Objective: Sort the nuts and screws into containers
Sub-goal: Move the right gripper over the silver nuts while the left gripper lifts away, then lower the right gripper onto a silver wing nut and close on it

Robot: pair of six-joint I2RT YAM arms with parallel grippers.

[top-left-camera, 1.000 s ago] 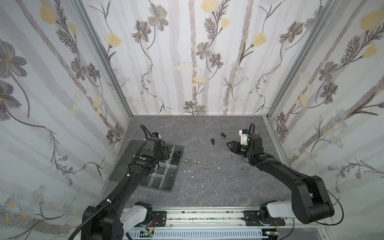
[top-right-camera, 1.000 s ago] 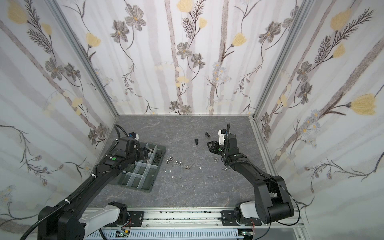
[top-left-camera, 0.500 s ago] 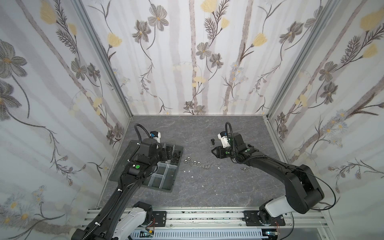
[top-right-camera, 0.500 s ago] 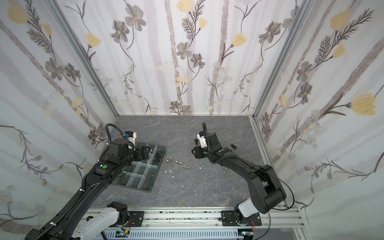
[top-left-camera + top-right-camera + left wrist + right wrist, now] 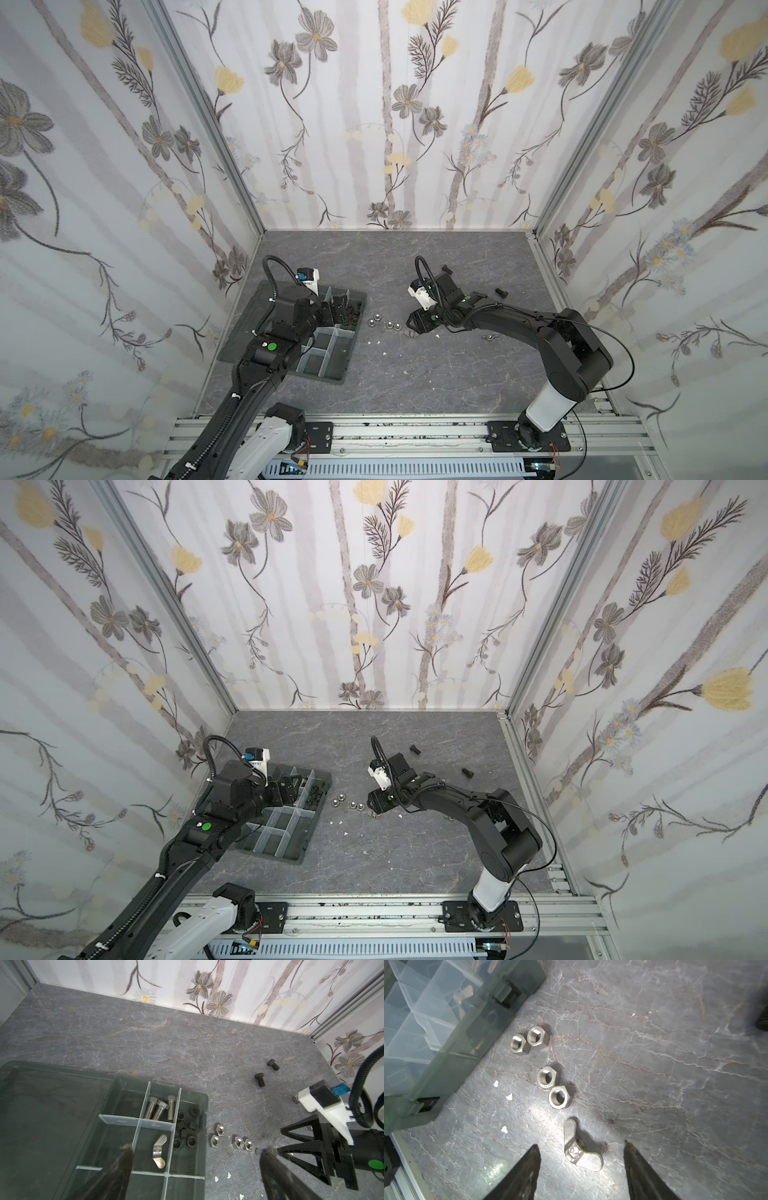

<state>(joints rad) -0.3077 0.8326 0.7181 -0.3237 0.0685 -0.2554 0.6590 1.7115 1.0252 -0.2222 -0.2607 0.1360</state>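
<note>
Next, my right gripper lowers to the floor and closes on the wing nut's middle (image 5: pixel 411 333) (image 5: pixel 575 1149), because the wing nut lies flat below my open fingers.
The dark grey organiser tray (image 5: pixel 332 372) lies at the left in both top views. Its containers hold three silver screws (image 5: pixel 159 1107), several black nuts (image 5: pixel 187 1126) and a silver wing nut (image 5: pixel 159 1152). My left gripper (image 5: pixel 195 1149) hangs open and empty over the tray's far compartments (image 5: pixel 338 305). Several silver hex nuts (image 5: pixel 547 1077) lie on the floor beside the tray (image 5: pixel 376 319). Another wing nut (image 5: pixel 574 1151) lies flat between the fingertips of my right gripper (image 5: pixel 581 1144), which is open and apart from it (image 5: pixel 415 326). Three black screws (image 5: pixel 260 1078) lie further back (image 5: pixel 467 772).
The flat dark lid panel (image 5: pixel 249 324) lies left of the tray, against the left wall. Tiny white flecks (image 5: pixel 496 1083) dot the grey marbled floor near the nuts. A small silver piece (image 5: pixel 489 337) lies under my right forearm. Patterned walls close three sides.
My right arm has swung left and nearer, from the black screws to the wing nut, its jaws widening. My left gripper has opened wider over the tray.
</note>
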